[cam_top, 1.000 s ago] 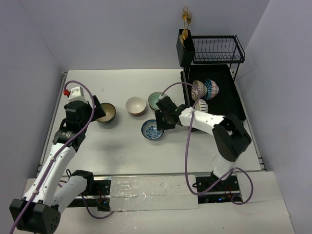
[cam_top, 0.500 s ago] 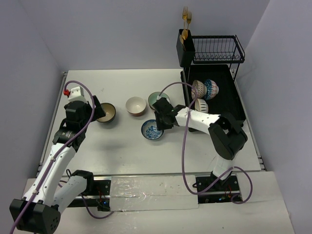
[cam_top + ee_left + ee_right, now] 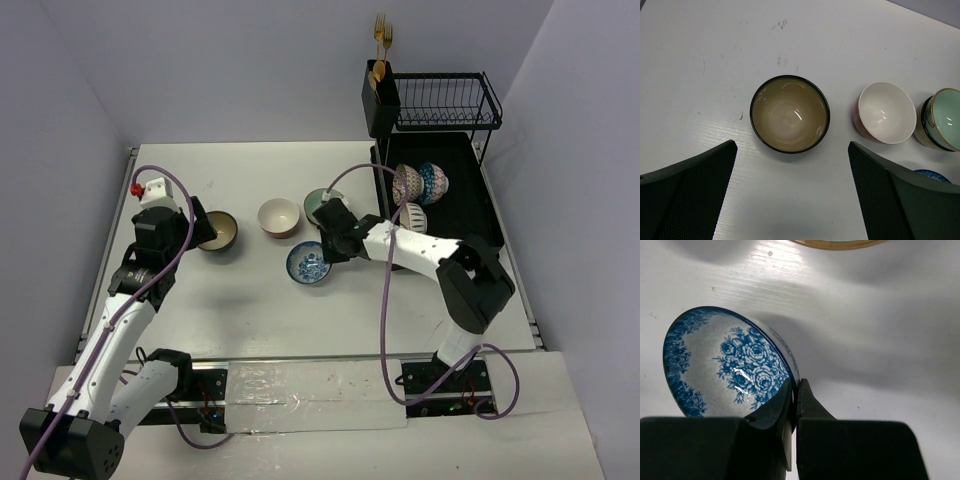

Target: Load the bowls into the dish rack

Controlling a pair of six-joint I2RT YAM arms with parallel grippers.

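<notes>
My right gripper swings and tilts to the right in the top view next and releases the blue patterned bowl in the empty rack spot (image 3: 446, 213) beside the striped bowl.
The blue patterned bowl (image 3: 309, 263) (image 3: 725, 365) sits tilted at mid-table, and my right gripper (image 3: 328, 254) (image 3: 795, 386) is shut on its right rim, one finger inside and one outside. A tan dark-rimmed bowl (image 3: 218, 230) (image 3: 790, 113) stands upright on the left, with my left gripper (image 3: 199, 226) (image 3: 792, 143) open just short of it and holding nothing. The white bowl with a red outside (image 3: 279, 216) (image 3: 886, 112) and the mint green bowl (image 3: 319, 203) (image 3: 946, 119) stand behind the blue one. The black dish rack (image 3: 462, 205) at right holds three patterned bowls (image 3: 420, 184) on edge.
A wire shelf (image 3: 445, 100) sits on top of the rack, with a black utensil holder (image 3: 380, 98) of gold forks at its left. The right arm lies close along the mint green bowl. Walls close in on the left, back and right.
My right gripper has shut on the blue bowl's rim. The bowl has tipped and shifted slightly left. The left arm has not moved.
</notes>
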